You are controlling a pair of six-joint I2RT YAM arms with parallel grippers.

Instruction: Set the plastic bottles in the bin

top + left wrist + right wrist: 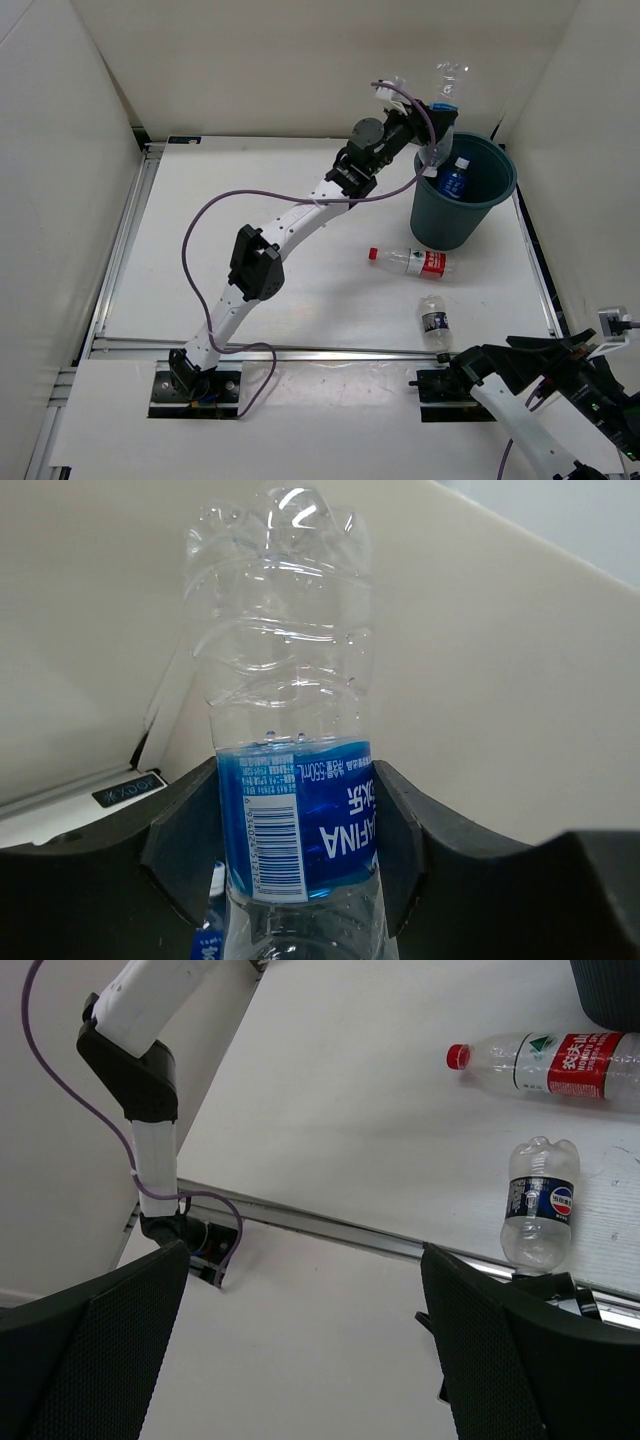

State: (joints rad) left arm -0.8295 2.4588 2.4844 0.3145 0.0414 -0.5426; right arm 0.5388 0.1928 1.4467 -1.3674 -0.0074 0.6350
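Observation:
The bottle's end with the cap already hangs inside the bin's rim. I should tilt my left gripper slightly next, to swing that end farther over the bin's opening (470, 170), and let go of the bottle.
My left gripper (437, 112) is shut on a blue-label plastic bottle (447, 82), held bottom-up over the left rim of the round teal-grey bin (505, 172). In the left wrist view the fingers (185, 845) clamp the label of this bottle (295, 820). A second blue-label bottle (455, 181) lies inside the bin. The red-label, red-cap bottle (410, 262) (560, 1060) lies on the table in front of the bin. The shorter dark-label bottle (433, 320) (540, 1205) lies nearer the front. My right gripper (500, 358) (305, 1255) is open and empty over the front edge.
White walls enclose the table on three sides. A metal rail (330, 350) (350, 1235) runs along the table's front. The left arm's purple cable (200, 215) loops over the left half. The bin's base (610, 980) shows in the right wrist view.

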